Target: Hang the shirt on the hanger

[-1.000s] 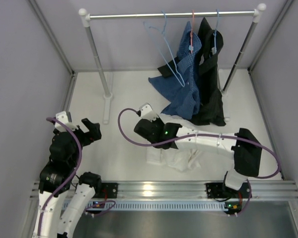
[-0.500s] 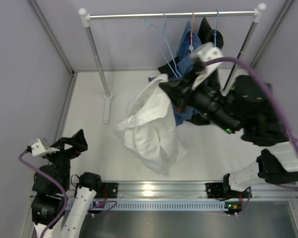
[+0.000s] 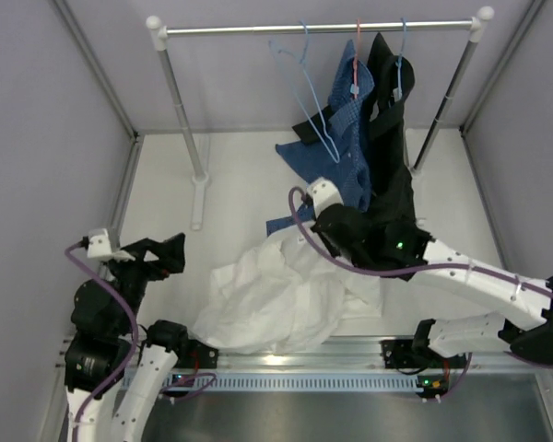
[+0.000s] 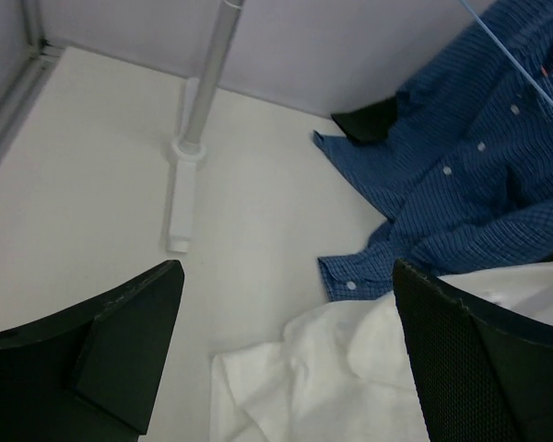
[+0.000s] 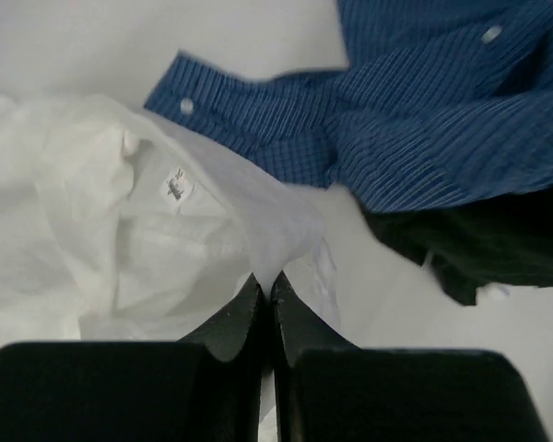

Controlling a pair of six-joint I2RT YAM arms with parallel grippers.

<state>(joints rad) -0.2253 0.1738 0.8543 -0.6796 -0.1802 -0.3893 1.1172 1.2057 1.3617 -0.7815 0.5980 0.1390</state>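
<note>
The white shirt's collar is still unheld on the side by the blue checked shirt, so my left gripper should move down and across toward my right gripper next, onto the collar's fold there.
The white shirt (image 3: 281, 295) lies crumpled on the table in front of the rack; its collar and label show in the right wrist view (image 5: 157, 212). My right gripper (image 3: 306, 244) is shut on a fold of it near the collar, and the pinch shows in the right wrist view (image 5: 265, 276). The light-blue wire hanger (image 3: 306, 87) hangs bare on the rail, left of the other garments. My left gripper (image 3: 155, 256) is open and empty at the left, apart from the shirt. In the left wrist view (image 4: 286, 368) the shirt's edge (image 4: 350, 378) lies between its fingers, farther off.
A blue checked shirt (image 3: 346, 152) and a black garment (image 3: 387, 157) hang from the rail (image 3: 323, 28) and trail onto the table behind the white shirt. The rack's left post (image 3: 180, 101) and foot (image 3: 200, 198) stand ahead of my left gripper.
My right arm has come down from up near the hanger, bringing the white shirt with it; the shirt now lies spread low at the table's front. My left gripper has shifted slightly right.
</note>
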